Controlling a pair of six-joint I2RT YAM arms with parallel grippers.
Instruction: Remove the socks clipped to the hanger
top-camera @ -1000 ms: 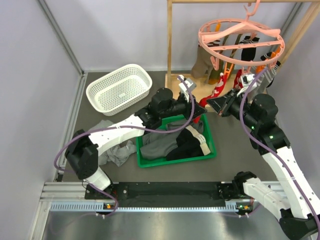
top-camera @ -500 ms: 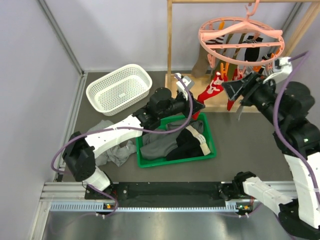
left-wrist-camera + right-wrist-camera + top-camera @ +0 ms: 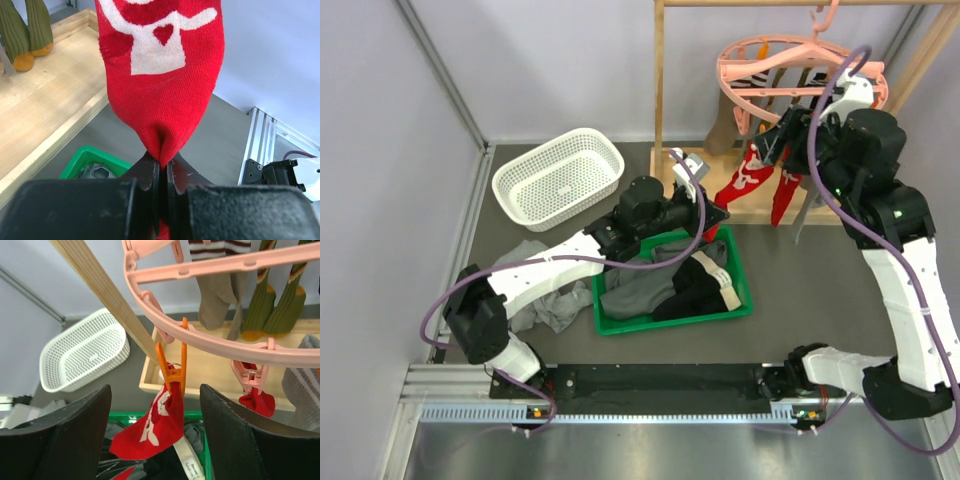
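I need to move my left gripper to the left in the top view next, over the white basket, and let go of the red sock there, since the basket is empty.
The pink round hanger (image 3: 800,75) hangs from the wooden rack, with several socks clipped under it. A red sock with white pattern (image 3: 160,75) hangs from an orange clip (image 3: 172,370). My left gripper (image 3: 163,167) is shut on its toe and pulls it down to the left (image 3: 715,215). My right gripper (image 3: 155,390) is up under the hanger ring (image 3: 225,265), open, its fingers either side of the orange clip and apart from it. A second red sock (image 3: 257,401), a tan one (image 3: 215,305), olive ones (image 3: 270,310) and a grey one (image 3: 300,375) also hang there.
A green tray (image 3: 670,322) holding grey and black garments lies below the left gripper. A white basket (image 3: 558,178) sits at the back left, a grey cloth (image 3: 545,305) beside the tray. The wooden rack post (image 3: 660,90) and its base board (image 3: 45,100) stand close behind.
My right arm has risen from beside the tray up to the hanger, and its jaws have opened. The left gripper has stayed clamped on the red sock's toe.
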